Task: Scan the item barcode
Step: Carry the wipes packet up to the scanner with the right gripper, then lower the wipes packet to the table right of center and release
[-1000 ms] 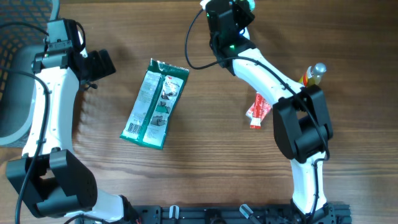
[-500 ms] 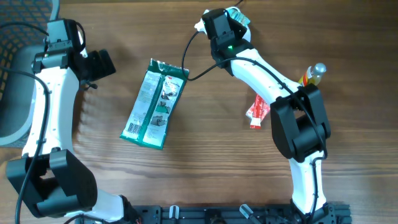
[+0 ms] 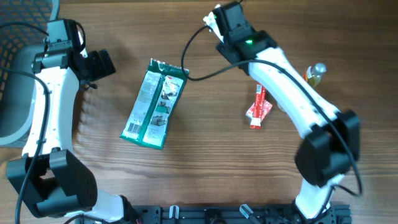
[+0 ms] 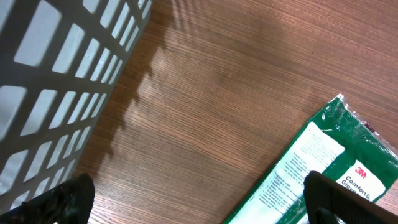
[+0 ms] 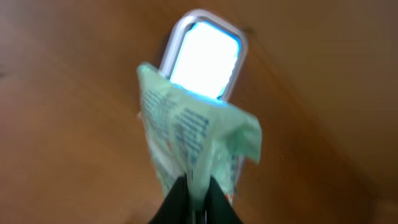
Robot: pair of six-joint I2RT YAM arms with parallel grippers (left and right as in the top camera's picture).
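Note:
I need to move my right gripper back next, lower it over the red packet (image 3: 257, 109) and let go of the green packet, because the red packet is behind and below my right gripper, clear of the scanner.
My right gripper (image 5: 196, 196) is shut on the lower edge of a crumpled pale green packet (image 5: 193, 137), which hangs blurred in front of it. Just beyond the packet is the scanner (image 5: 205, 53), a rounded white frame with a glowing window. Overhead, the right gripper (image 3: 219, 17) is at the far edge of the table and the packet is mostly hidden under the wrist. My left gripper (image 4: 202, 202) is wide open over bare wood, with nothing between its fingers. It sits at the far left (image 3: 99, 64) in the overhead view.
A green 3M glove pack (image 3: 155, 102) lies flat left of centre, its corner reaching under my left gripper's right finger (image 4: 336, 199). A red packet (image 3: 257, 107) and a small bottle (image 3: 314, 73) lie at the right. A grey mesh basket (image 3: 15, 81) stands at the left edge.
The right arm has swung, its elbow moving out to the right, while its gripper stays at the far edge, still gripping the packet. The left arm has not moved.

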